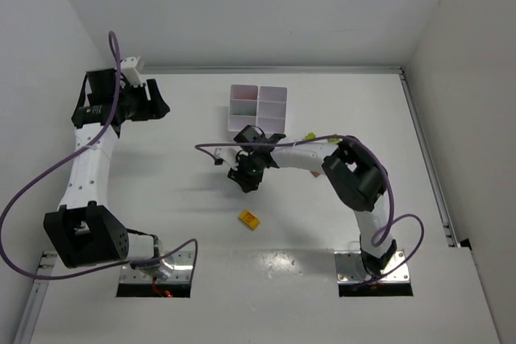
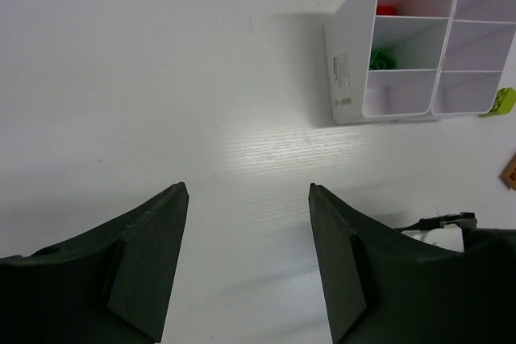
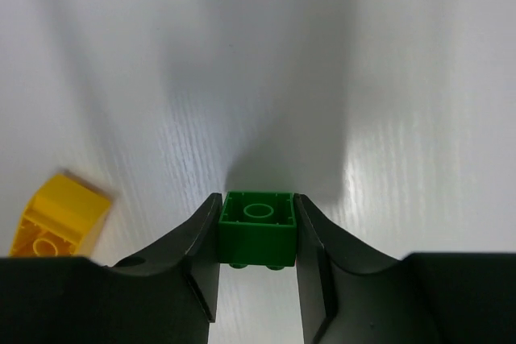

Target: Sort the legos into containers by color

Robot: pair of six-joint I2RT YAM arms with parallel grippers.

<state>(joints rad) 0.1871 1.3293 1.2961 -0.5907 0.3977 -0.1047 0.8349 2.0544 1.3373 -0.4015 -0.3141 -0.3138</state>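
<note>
My right gripper moves up and outward over the tray section with the green lego next. It releases its dark green lego there, because the colors match.
My right gripper (image 3: 258,213) is shut on a dark green lego (image 3: 258,227), held studs down above the table. In the top view this gripper (image 1: 246,175) hangs just in front of the white six-compartment tray (image 1: 232,110). A yellow lego (image 3: 60,217) lies in front of it, and shows in the top view (image 1: 249,219). My left gripper (image 2: 248,199) is open and empty, far left of the tray (image 2: 347,62). The tray holds a red lego (image 2: 385,10) and a green lego (image 2: 380,60) in separate compartments. A lime lego (image 2: 504,101) lies by the tray's right side.
The left gripper (image 1: 153,102) sits near the back left wall. The lime lego (image 1: 309,138) lies beside the right forearm. White walls close in the table on the left, back and right. A raised rail runs along the right edge (image 1: 427,159).
</note>
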